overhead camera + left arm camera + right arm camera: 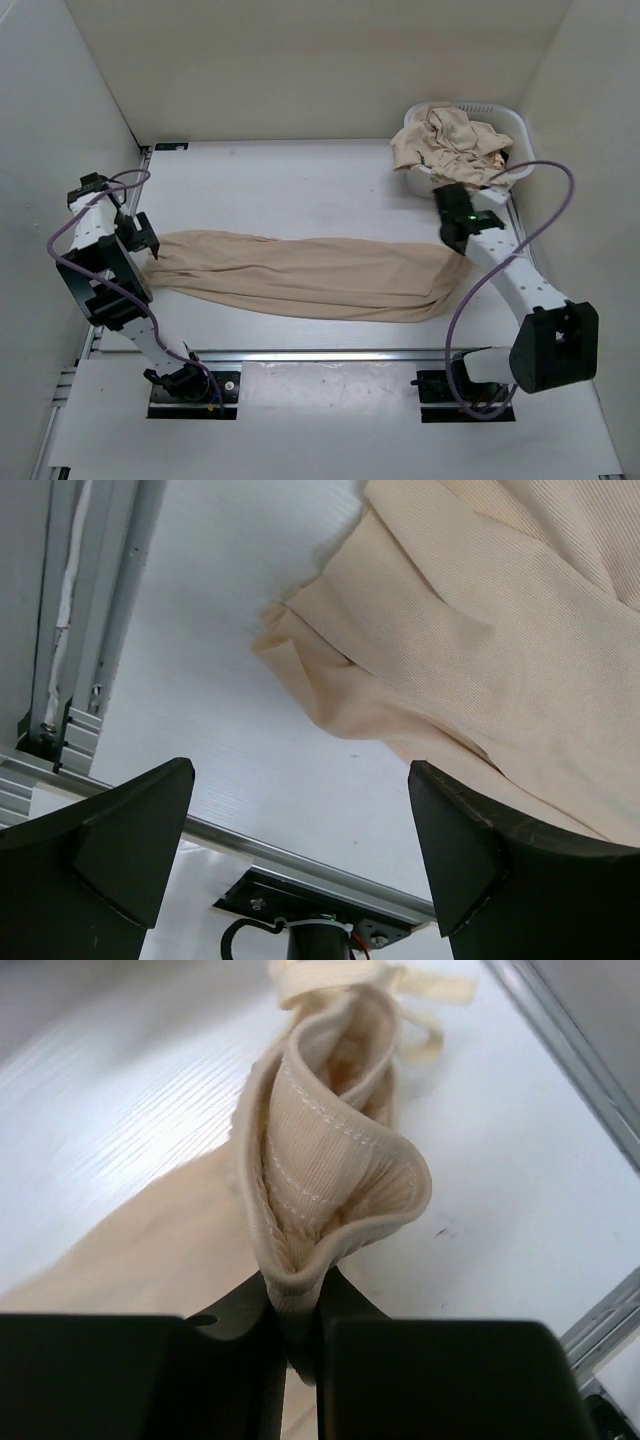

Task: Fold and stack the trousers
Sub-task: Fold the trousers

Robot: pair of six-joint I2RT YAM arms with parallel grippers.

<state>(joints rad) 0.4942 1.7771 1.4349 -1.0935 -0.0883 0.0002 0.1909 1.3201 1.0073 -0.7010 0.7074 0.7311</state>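
My right gripper carries the waistband over to the left in the top view, onto the middle of the trousers (282, 268), and releases it next.
The beige-tan trousers (300, 275) lie stretched flat across the table, left to right. My right gripper (462, 243) is shut on their waistband (320, 1180) at the right end; the elastic band bulges up between the jaws and a drawstring (420, 990) trails beyond. My left gripper (145, 240) is open and empty, just left of the leg ends (320, 650), its fingers (450, 830) apart above bare table.
A white slotted laundry basket (510, 125) at the back right holds more crumpled beige cloth (445, 140). A metal rail (320, 352) runs along the near edge, and another (70, 610) along the left side. White walls enclose the table.
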